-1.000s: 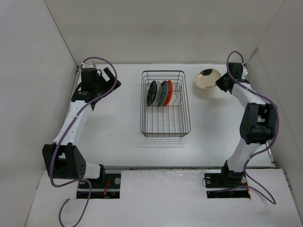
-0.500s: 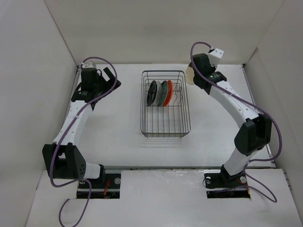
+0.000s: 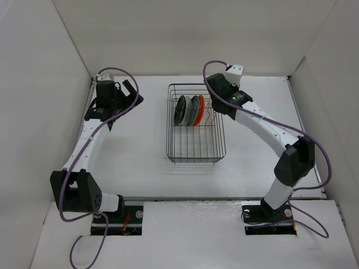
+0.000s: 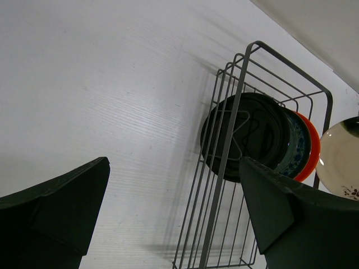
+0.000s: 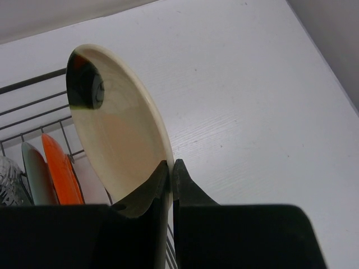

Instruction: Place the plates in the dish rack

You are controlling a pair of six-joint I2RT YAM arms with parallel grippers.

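The rack [image 3: 194,161] is empty beside the orange plate [image 3: 201,110]. I will next move my right gripper toward that plate and lower the cream plate beside it.
The dish rack [image 3: 194,161] stands at the middle back of the table. The black plate [image 3: 179,110], a teal plate [image 3: 194,110] and the orange plate [image 3: 201,110] stand upright in it, with a pale plate between the black and the teal. My right gripper [image 3: 213,104] is over the rack's back right part. It is shut [image 5: 171,168] on the rim of the cream plate [image 5: 120,134], held on edge just right of the orange plate [image 5: 59,174]. My left gripper [image 3: 128,91] is open and empty, left of the rack [image 4: 233,140]. The cream plate [image 4: 342,159] shows there too.
White walls close in the back and both sides of the table. The right arm's purple cable [image 3: 210,81] loops above the rack's back edge. The rack's front half holds no plates.
My right arm has swung left from the back right corner, carrying the cream plate over to the rack's back right part. The left arm has not moved.
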